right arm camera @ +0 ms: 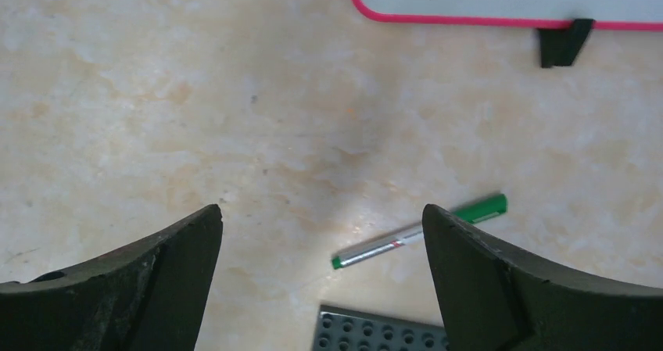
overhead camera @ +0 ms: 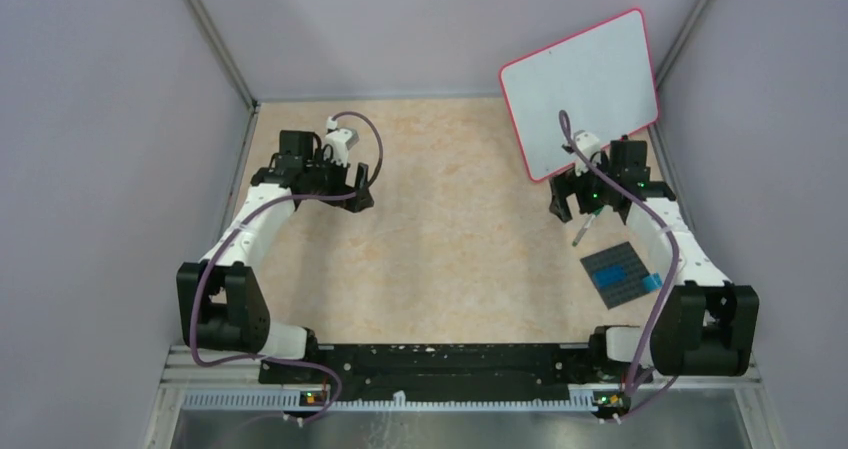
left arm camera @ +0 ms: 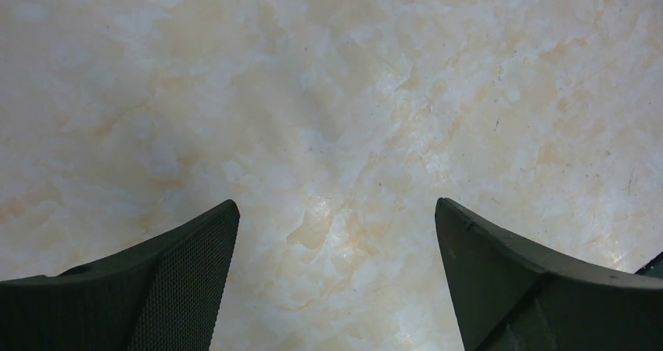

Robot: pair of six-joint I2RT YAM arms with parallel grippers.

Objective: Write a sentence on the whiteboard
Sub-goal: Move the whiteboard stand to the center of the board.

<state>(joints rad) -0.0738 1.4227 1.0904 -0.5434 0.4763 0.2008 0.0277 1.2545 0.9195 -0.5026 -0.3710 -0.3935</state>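
Note:
I should next move my right gripper outward and down onto the black foot (right arm camera: 561, 46) under the whiteboard's red rim, because it sticks out as a narrow piece to pinch.
The whiteboard (overhead camera: 580, 89), white with a thin red rim, stands tilted at the back right; its lower edge (right arm camera: 469, 20) and one black foot (right arm camera: 564, 42) show in the right wrist view. A green-capped silver marker (overhead camera: 583, 231) lies flat on the table in front of it, also seen in the right wrist view (right arm camera: 391, 245). My right gripper (overhead camera: 575, 209) is open and empty above the table, with the marker just beyond its right finger (right arm camera: 322, 214). My left gripper (overhead camera: 362, 187) is open and empty over bare table at the back left (left arm camera: 336, 206).
A small dark grey studded plate (overhead camera: 620, 272) with blue pieces lies near the right arm, just in front of the marker; its edge shows in the right wrist view (right arm camera: 375, 331). Grey walls enclose the beige marbled table (overhead camera: 450, 249) on three sides.

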